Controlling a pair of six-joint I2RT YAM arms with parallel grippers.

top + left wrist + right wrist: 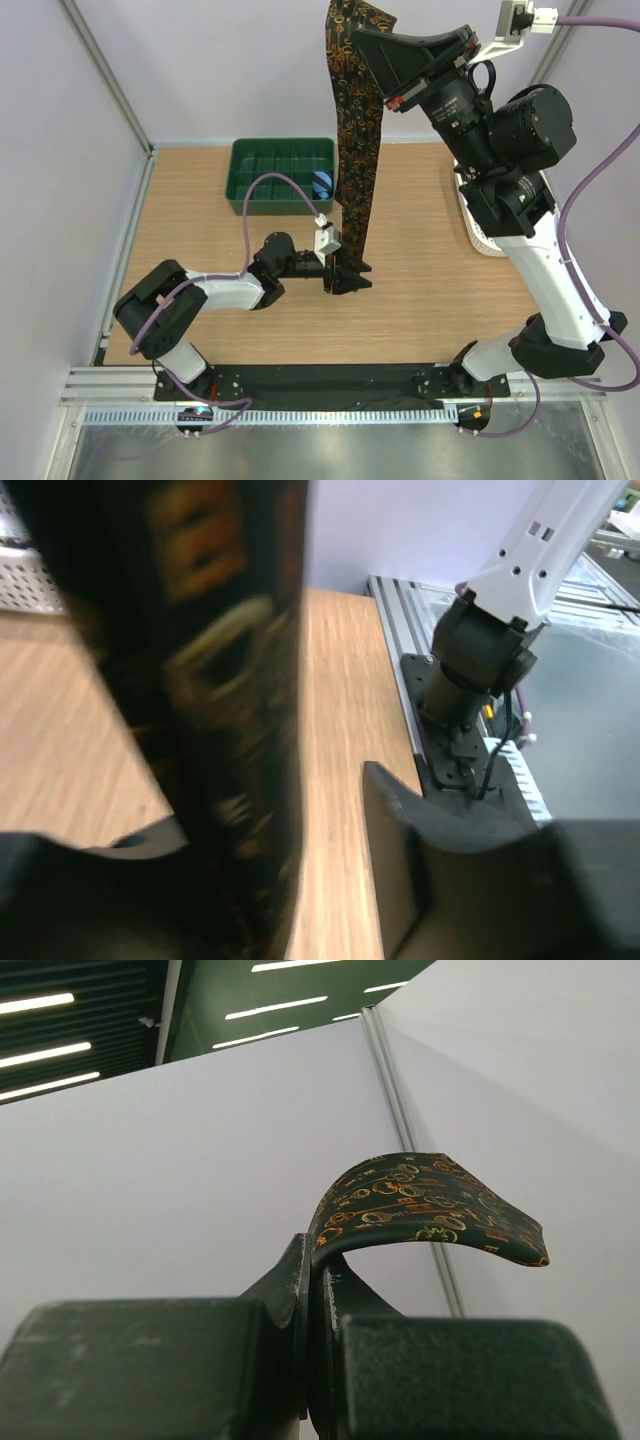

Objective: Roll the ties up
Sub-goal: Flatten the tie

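Observation:
My right gripper holds the tie's upper end high up. It moves down toward the bare tabletop (pixel 427 178) beside the white basket next and releases that end.
A dark brown tie (pixel 355 140) with tan-orange marks hangs straight down from high above the table. My right gripper (pixel 378 42) is raised at the top of the view and is shut on the tie's upper end; the right wrist view shows the jaws (pixel 318 1260) pinched on the fabric, with the tie's end (pixel 430 1205) curling over them. My left gripper (pixel 345 275) is low over the table at the tie's lower end. It is open, the tie (pixel 200 720) hangs between its fingers, and a gap shows beside the right finger (pixel 420 830).
A green compartment tray (pixel 283 158) stands at the back, with a small blue striped roll (pixel 322 183) in its right end. A white basket (pixel 478 235) lies at the right behind the right arm. The right arm's base (pixel 480 660) is close by.

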